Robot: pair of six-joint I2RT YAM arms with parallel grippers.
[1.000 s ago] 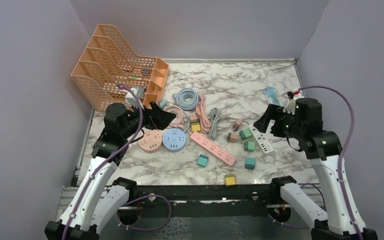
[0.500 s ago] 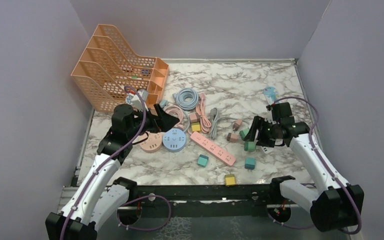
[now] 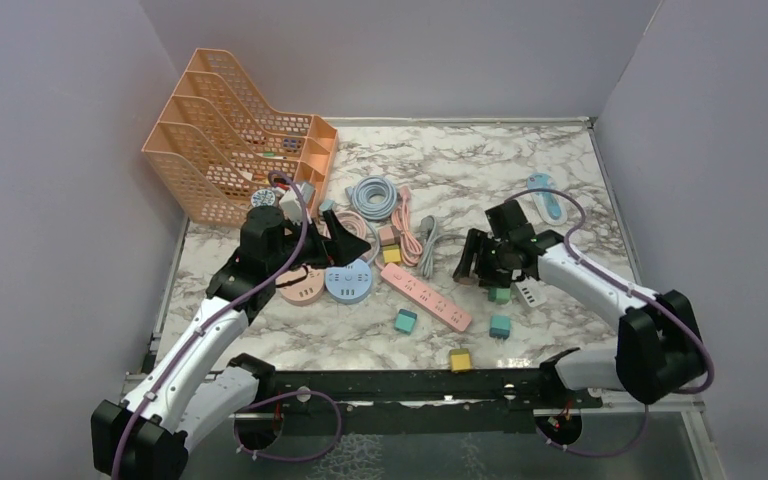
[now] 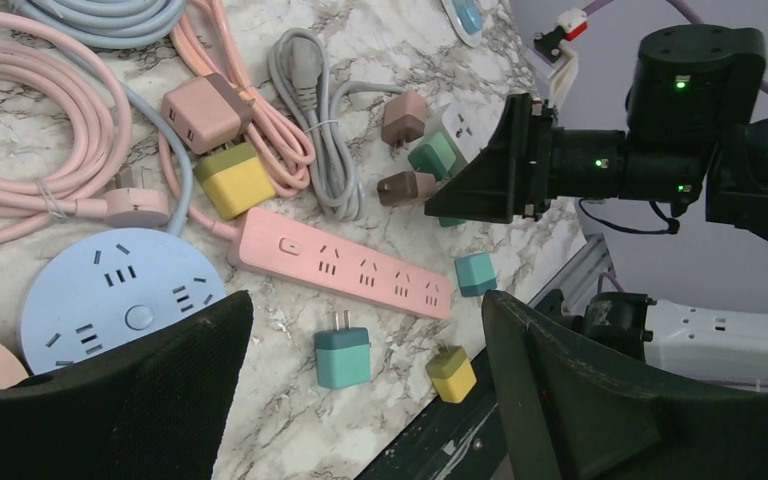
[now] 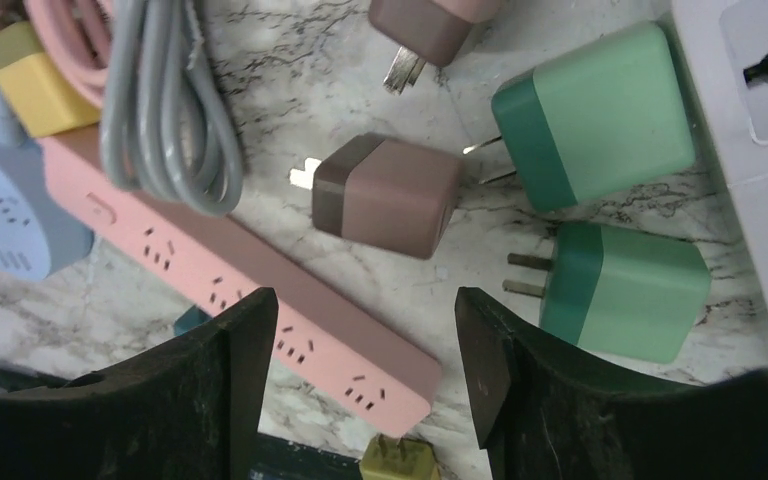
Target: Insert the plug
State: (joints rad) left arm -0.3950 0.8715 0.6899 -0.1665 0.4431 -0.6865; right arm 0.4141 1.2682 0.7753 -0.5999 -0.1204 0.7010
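My left gripper will tilt and go to the right in the top view, toward the brown plug's pronged end, which is on that side and points at my gripper.
A long pink power strip lies slantwise mid-table, also in the left wrist view and the right wrist view. Loose plugs lie around it: three brown plugs, two green plugs, two teal plugs and two yellow plugs. My right gripper hangs open just above one brown plug and the strip's end, holding nothing. My left gripper is open wide over the round blue power strip, also empty.
A round pink power strip sits beside the blue one. Coiled pink, blue and grey cables lie behind. A white power strip borders the green plugs. An orange file rack stands back left. The table's front edge is close to one yellow plug.
My right arm swung left and came down over the plug cluster, its jaws narrowing somewhat. My left arm reached further right over the round strips.
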